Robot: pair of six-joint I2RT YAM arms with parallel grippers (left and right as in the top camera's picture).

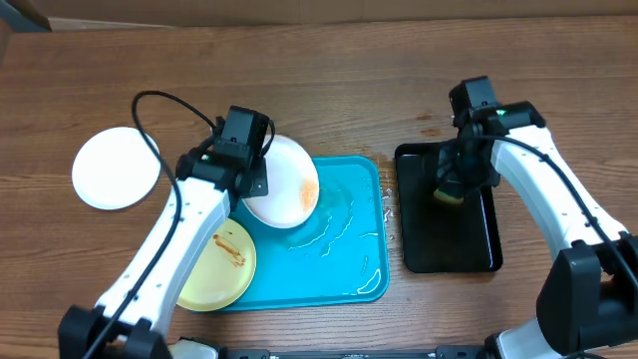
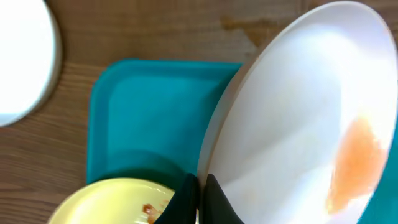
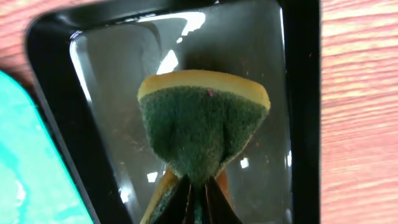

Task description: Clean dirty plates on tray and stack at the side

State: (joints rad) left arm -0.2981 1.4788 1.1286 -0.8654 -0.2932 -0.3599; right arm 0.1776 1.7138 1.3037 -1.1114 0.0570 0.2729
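My right gripper will next bring the yellow-green sponge down onto the black tray's wet bottom (image 1: 448, 211), because the black tray lies open below the sponge.
My left gripper (image 1: 261, 179) is shut on the rim of a white plate (image 1: 286, 179) with an orange sauce smear, held tilted above the turquoise tray (image 1: 349, 249). In the left wrist view the jaws (image 2: 200, 190) pinch that plate's (image 2: 292, 118) edge over the tray (image 2: 155, 106). A pale yellow-green plate (image 1: 221, 267) with red-brown smears lies in the tray's left end and also shows in the left wrist view (image 2: 112, 202). A clean white plate (image 1: 117, 168) lies on the table at far left. My right gripper (image 3: 198, 186) is shut on a yellow-green sponge (image 3: 202, 127) over the black tray (image 3: 99, 155).
The black tray (image 1: 424, 234) stands right of the turquoise tray, with the sponge (image 1: 451, 191) held above it. The turquoise tray's right half is wet with water streaks. Bare wooden table lies around both trays.
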